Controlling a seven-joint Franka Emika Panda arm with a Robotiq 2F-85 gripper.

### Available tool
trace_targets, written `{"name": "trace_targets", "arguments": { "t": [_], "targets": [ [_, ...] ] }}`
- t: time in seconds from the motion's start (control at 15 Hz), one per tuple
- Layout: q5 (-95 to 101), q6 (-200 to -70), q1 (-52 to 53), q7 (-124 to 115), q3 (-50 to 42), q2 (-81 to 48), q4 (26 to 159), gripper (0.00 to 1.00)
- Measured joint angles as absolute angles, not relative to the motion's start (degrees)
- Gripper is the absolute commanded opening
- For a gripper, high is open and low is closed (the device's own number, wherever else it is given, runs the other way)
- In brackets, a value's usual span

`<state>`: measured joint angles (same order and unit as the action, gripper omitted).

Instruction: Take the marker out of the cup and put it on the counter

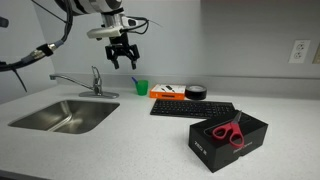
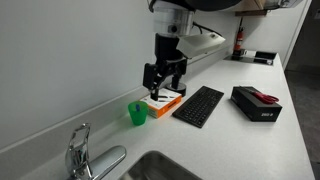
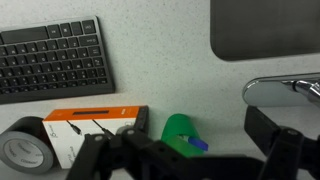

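My gripper turns while moving down toward the green cup (image 3: 178, 132) next, open fingers going around the marker's blue tip, which sticks out past the cup's rim.
The small green cup (image 1: 141, 88) stands on the light counter (image 1: 130, 140) between the faucet and the flat orange-and-black item; it shows in both exterior views (image 2: 137, 113). In the wrist view the cup (image 3: 178, 132) holds the dark blue marker, whose tip (image 3: 199, 144) sticks out of the rim. My gripper (image 1: 122, 64) hangs open and empty above the cup, a little to one side of it, and does not touch it (image 2: 160, 92). In the wrist view its dark fingers (image 3: 185, 155) spread on either side of the cup.
The orange-and-black item (image 1: 165, 92) and a low black disc (image 1: 195, 91) lie beside the cup. A black keyboard (image 1: 192, 109) is in front, with a black box holding red scissors (image 1: 228, 138). The steel sink (image 1: 65, 115) and faucet (image 1: 95, 82) are nearby.
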<state>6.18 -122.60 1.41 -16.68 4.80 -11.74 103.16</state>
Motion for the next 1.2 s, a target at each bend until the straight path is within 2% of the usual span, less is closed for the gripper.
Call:
{"name": "trace_targets", "arguments": {
  "t": [1.2],
  "targets": [
    [13.32, -134.06, 9.9, -38.72, -2.98, -24.26, 96.35, 1.0]
  ]
}}
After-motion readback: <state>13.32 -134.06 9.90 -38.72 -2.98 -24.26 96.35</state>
